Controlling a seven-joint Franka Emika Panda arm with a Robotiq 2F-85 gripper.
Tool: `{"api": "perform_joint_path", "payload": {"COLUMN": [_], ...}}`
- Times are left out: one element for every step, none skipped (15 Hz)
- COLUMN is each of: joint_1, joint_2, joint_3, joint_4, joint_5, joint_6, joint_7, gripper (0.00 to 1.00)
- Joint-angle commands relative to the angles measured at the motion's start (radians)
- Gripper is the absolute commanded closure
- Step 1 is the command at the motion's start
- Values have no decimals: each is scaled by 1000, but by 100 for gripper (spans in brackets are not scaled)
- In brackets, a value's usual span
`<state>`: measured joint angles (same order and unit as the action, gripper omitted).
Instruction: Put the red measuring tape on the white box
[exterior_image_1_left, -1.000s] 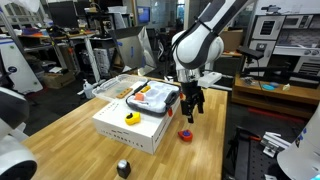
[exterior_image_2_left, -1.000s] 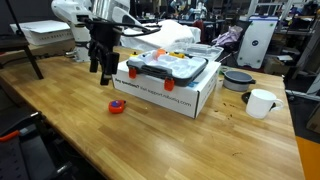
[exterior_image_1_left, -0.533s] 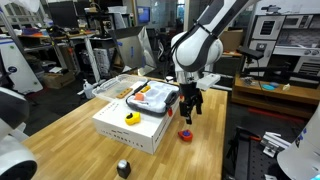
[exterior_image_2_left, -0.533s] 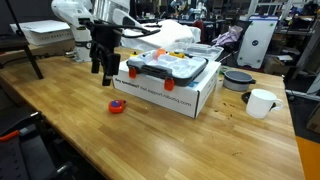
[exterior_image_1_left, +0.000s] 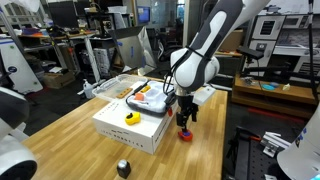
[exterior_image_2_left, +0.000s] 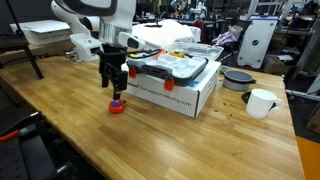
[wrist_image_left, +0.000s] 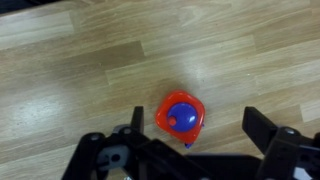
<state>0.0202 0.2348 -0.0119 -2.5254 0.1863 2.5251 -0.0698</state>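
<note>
My gripper needs to move down next until its open fingers are on both sides of the red measuring tape (exterior_image_1_left: 186, 135) (wrist_image_left: 181, 117), and then close them. The tape is still below the fingers on the tabletop.
The red measuring tape (wrist_image_left: 181, 117), with a round blue patch on top, lies on the wooden table; it shows in both exterior views (exterior_image_1_left: 185, 135) (exterior_image_2_left: 117, 106). My gripper (wrist_image_left: 190, 140) is open, lowered right above the tape, its fingers spread to either side and not touching it. It also shows in both exterior views (exterior_image_1_left: 185, 122) (exterior_image_2_left: 115, 92). The white box (exterior_image_1_left: 118, 129) is a large flat carton next to the tape, also in an exterior view (exterior_image_2_left: 185, 96).
A black-rimmed tray (exterior_image_1_left: 153, 97) with orange and white items and a yellow round object (exterior_image_1_left: 131, 118) lie on the box. A small black-grey object (exterior_image_1_left: 123, 168) sits near the table's front. A white mug (exterior_image_2_left: 261, 102) and a grey bowl (exterior_image_2_left: 238, 79) stand beyond the box.
My gripper has come down and moved over the red tape; earlier it hung higher and beside it. The tape has not moved.
</note>
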Motion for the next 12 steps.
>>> {"api": "perform_joint_path", "payload": {"joint_1": [-14, -15, -19, -19, -19, -19, -19, -19, -19, -13, -4, 1], "joint_2": [52, 62, 46, 54, 56, 55, 55, 55, 55, 55, 60, 66], "joint_3": [12, 14, 18, 19, 20, 21, 21, 21, 21, 15, 6, 2], "joint_4": [15, 18, 6, 8, 8, 8, 8, 8, 8, 7, 9, 12], "joint_5": [-24, -26, -17, -17, -17, -17, -17, -17, -17, -25, -45, -58], "joint_6": [63, 60, 46, 47, 47, 47, 47, 47, 47, 59, 69, 79], "joint_7": [9, 8, 7, 8, 8, 8, 8, 8, 8, 24, 47, 61], "gripper": [0, 0, 0, 0, 0, 0, 0, 0, 0, 0, 0, 0]}}
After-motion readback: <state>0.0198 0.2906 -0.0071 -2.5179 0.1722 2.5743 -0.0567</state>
